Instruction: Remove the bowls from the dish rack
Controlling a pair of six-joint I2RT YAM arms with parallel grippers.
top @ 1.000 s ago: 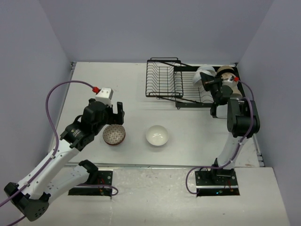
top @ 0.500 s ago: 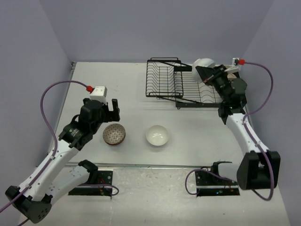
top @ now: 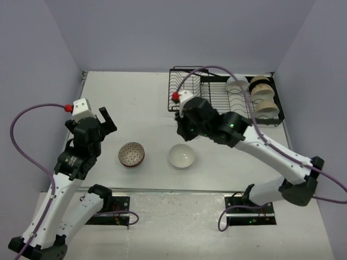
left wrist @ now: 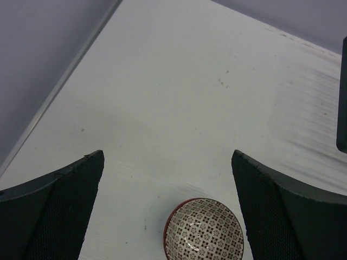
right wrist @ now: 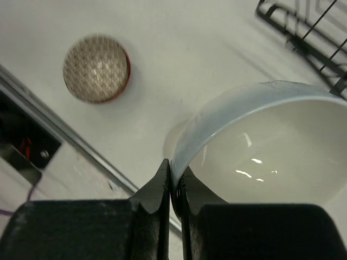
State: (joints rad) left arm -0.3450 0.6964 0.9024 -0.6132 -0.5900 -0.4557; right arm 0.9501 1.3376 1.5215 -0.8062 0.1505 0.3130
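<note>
Next, my right gripper draws the held bowl back, lowers it inside, then releases its rim. The empty white bowl stands below and back from my right gripper.
In the right wrist view my right gripper [right wrist: 172, 169] is shut on the rim of a plain white bowl [right wrist: 265, 146], held above the table. Another white bowl [top: 181, 156] stands on the table just below it. From above, the right gripper [top: 186, 129] hangs over that bowl's far edge, and the wrist hides the held bowl. A reddish-brown patterned bowl [top: 132, 154] [left wrist: 203, 230] [right wrist: 96, 69] rests on the table. My left gripper [top: 102, 120] [left wrist: 167, 158] is open and empty, up and left of it. The black dish rack [top: 190, 93] at the back holds a white bowl [top: 237, 84] and beige bowls [top: 263, 93].
The right arm [top: 271, 149] stretches diagonally from its base at the bottom right across the table's middle. A purple cable [top: 217, 70] arcs over the rack. Grey walls close off the left, back and right. A metal strip [right wrist: 81, 143] marks the table's near edge.
The right arm has swung from the rack's right end to the table's middle, carrying the white bowl. The left arm has pulled back to the left, away from the patterned bowl.
</note>
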